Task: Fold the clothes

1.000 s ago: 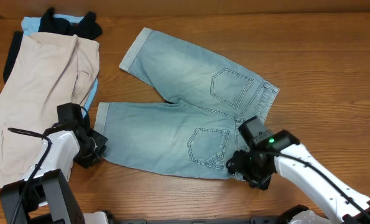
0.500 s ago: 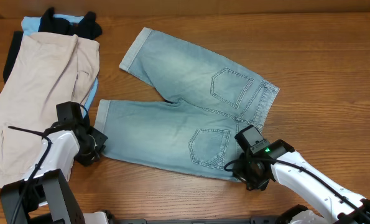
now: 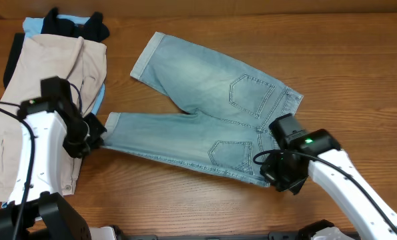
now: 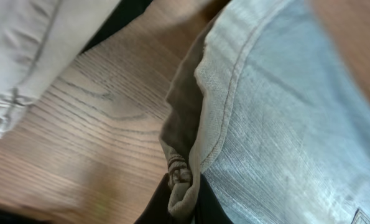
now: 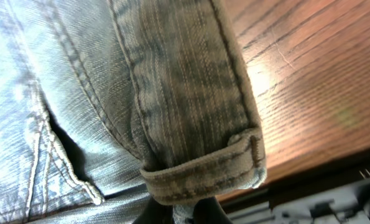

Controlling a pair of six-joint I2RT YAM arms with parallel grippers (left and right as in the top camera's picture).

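My left gripper carries the hem up and outward onto the far leg's cuff next and releases, since that cuff lies outward, apart from the near leg.
The faded light-blue denim shorts lie back-pockets up in the middle of the table, legs pointing left. My left gripper is shut on the cuffed hem of the near leg; in the left wrist view the hem bunches between the dark fingers of the left gripper. My right gripper is shut on the near corner of the waistband; the right wrist view shows the waistband and its belt loop pinched in the right gripper. The near edge of the shorts is raised off the wood.
Beige shorts lie at the left, over a sky-blue garment and a black garment. The left arm reaches over the beige shorts. The table's front edge runs just below the right gripper.
Both grippers have shut on the denim shorts, the right one last. The near leg and waistband corner have risen and shifted away from the front edge. The left arm has swung up over the beige shorts.
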